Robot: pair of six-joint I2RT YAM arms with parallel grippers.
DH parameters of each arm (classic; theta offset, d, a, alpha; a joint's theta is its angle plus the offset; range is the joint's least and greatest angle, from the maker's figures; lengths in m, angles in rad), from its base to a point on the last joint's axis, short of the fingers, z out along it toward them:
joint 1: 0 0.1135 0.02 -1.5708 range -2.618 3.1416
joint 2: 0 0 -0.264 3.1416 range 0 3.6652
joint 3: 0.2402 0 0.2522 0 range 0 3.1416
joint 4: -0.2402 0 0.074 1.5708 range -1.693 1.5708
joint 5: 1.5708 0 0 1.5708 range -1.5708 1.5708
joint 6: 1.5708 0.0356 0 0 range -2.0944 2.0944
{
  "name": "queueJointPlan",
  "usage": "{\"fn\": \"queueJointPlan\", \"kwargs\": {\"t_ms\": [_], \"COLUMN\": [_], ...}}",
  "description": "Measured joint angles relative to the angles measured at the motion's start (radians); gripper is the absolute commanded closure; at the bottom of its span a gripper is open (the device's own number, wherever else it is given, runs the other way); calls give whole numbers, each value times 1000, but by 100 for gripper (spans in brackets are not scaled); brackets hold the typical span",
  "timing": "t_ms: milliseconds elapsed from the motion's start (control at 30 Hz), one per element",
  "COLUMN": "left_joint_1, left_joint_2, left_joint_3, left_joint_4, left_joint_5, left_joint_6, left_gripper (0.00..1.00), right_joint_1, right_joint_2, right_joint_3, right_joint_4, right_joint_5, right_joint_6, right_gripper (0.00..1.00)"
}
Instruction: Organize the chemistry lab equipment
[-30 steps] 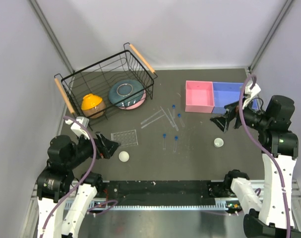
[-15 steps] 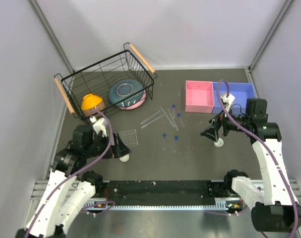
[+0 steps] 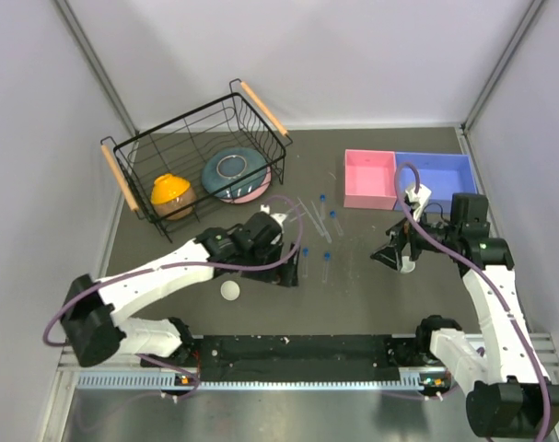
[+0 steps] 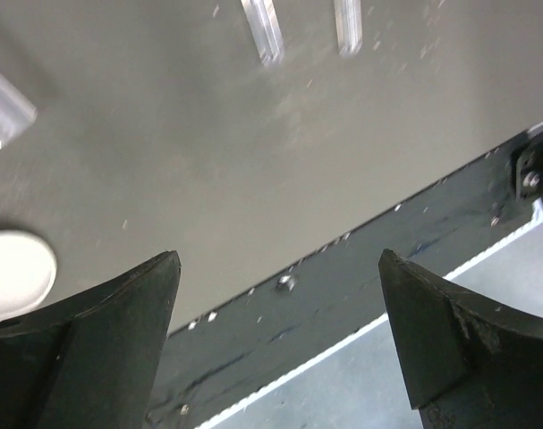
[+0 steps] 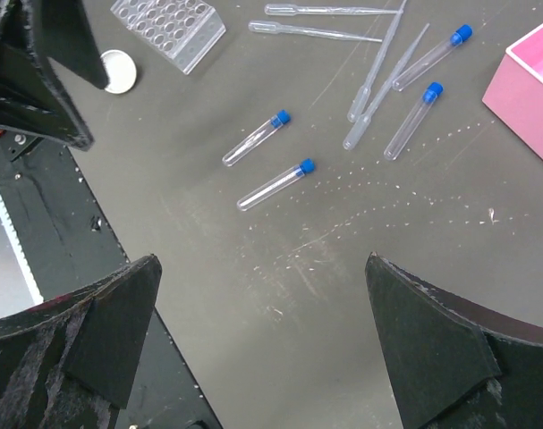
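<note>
My left gripper moves across and down onto the nearer tube's clear body (image 3: 305, 267) (image 4: 263, 32) next. The nearer tube lies below it and to its right in the top view.
Two blue-capped tubes (image 3: 304, 261) (image 3: 325, 267) lie mid-table, and two more (image 3: 322, 201) lie farther back beside thin clear rods (image 3: 284, 221). My left gripper (image 3: 290, 273) hovers open and empty just left of the near tubes, its arm covering the tube rack from above. The right wrist view shows the rack (image 5: 168, 27), a white cup (image 5: 119, 70), tubes (image 5: 256, 138) and rods (image 5: 325, 11). One white cup (image 3: 229, 290) sits near the front left. My right gripper (image 3: 386, 256) is open and empty beside the other white cup (image 3: 407, 267).
A black wire basket (image 3: 132, 152) at the back left holds an orange bowl (image 3: 172, 193) and a teal-pink bowl (image 3: 235, 173). A pink bin (image 3: 369, 179) and a blue bin (image 3: 436, 173) stand at the back right. The black base rail (image 3: 297, 350) runs along the near edge.
My left arm has swung from the front left out to the middle and now covers the rack. My right gripper has come in and down beside the right cup.
</note>
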Motion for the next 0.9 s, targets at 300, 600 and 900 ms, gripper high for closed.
{"fn": "queueJointPlan", "kwargs": {"t_ms": [300,600,900], "left_joint_1": [-5,-5,-5], "left_joint_2": [262,416,616], "left_joint_3": [130,217,410], "left_joint_4": [165,190,84], "left_joint_5": [-23,-76,-165], "left_joint_6": [-5,-9,0], "left_gripper": [7,14,26], "right_joint_1": [-55,-124,-125], "right_joint_2": [-56,-19,-11], "right_joint_3": [-97,-156,-157], "right_joint_4": [124,267,309], "right_joint_5": [4,62,87], "right_joint_6": [83,216,243], "right_gripper": [1,1,1]}}
